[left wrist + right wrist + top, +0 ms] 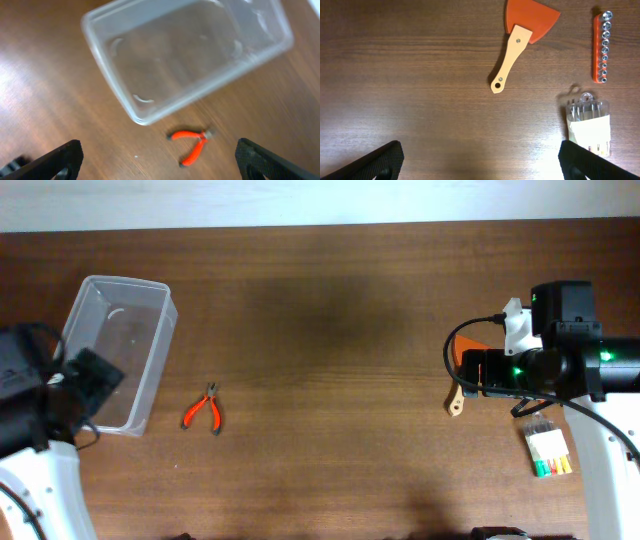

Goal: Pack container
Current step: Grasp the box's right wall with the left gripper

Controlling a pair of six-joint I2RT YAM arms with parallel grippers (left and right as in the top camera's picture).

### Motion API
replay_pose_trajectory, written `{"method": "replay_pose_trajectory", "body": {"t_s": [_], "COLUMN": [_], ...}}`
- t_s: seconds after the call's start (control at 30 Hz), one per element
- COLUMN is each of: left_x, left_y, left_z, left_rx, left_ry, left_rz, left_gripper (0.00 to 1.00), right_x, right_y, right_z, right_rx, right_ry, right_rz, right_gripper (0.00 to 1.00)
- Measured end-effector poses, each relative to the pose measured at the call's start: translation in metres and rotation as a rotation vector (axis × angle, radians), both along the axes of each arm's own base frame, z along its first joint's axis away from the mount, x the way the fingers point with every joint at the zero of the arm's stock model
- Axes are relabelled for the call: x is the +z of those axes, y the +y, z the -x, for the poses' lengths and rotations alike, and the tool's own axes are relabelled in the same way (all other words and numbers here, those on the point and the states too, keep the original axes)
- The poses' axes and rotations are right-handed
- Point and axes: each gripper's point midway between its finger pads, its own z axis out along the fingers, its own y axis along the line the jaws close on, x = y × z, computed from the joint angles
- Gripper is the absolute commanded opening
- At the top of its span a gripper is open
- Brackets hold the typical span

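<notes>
The container's near short side [112, 427] [113, 78] is below my left gripper and looks slanted in its wrist view. My left gripper needs to go down next and turn its open fingers to straddle it.
The clear plastic container [125, 340] lies at the far left of the table and also shows in the left wrist view [185, 50]; it holds nothing. Small orange-handled pliers [205, 410] lie just right of it, also in the left wrist view [192, 145]. My left gripper [159, 162] is open and empty above the table near the container's front corner. My right gripper [480, 162] is open and empty over bare wood. An orange scraper with a wooden handle [520, 35], an orange socket rail [600, 47] and a clear case of bits [589, 125] lie on the right.
The wooden table [330, 380] spans the view. The right arm [540, 365] covers most of the scraper in the overhead view; only its handle tip [455, 405] and part of the orange blade show. The bit case [548, 452] lies near the right front.
</notes>
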Motion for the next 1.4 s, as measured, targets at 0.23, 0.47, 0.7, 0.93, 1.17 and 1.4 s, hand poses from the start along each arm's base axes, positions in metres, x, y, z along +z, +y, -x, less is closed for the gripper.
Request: {"method": "replay_pose_trajectory", "body": {"t_s": [0.23, 0.47, 0.7, 0.93, 1.17, 1.4], "left_x": [-0.049, -0.108, -0.152, -0.193, -0.204, -0.204], "left_y": [0.039, 0.056, 0.063, 0.062, 0.063, 0.063], "left_z": [0.001, 0.002, -0.008, -0.006, -0.005, -0.005], "left_rx": [0.167, 0.329, 0.370, 0.382, 0.388, 0.389], "left_ry": [0.133, 0.277, 0.357, 0.459, 0.489, 0.490], "left_rz": [0.109, 0.241, 0.291, 0.340, 0.343, 0.344], "left_gripper": [0.99, 0.99, 0.99, 0.93, 0.84, 0.80], "right_x": [0.000, 0.000, -0.001, -0.002, -0.002, -0.002], "right_y": [0.000, -0.001, -0.001, -0.001, -0.002, -0.002], "right_z": [0.001, 0.003, 0.006, 0.008, 0.008, 0.008], "right_rx": [0.000, -0.001, 0.000, -0.001, -0.004, -0.004], "right_ry": [0.005, 0.012, 0.023, 0.033, 0.034, 0.034], "right_rz": [0.001, 0.004, 0.004, 0.008, 0.014, 0.014], "right_gripper": [0.99, 0.99, 0.99, 0.99, 0.99, 0.99]}}
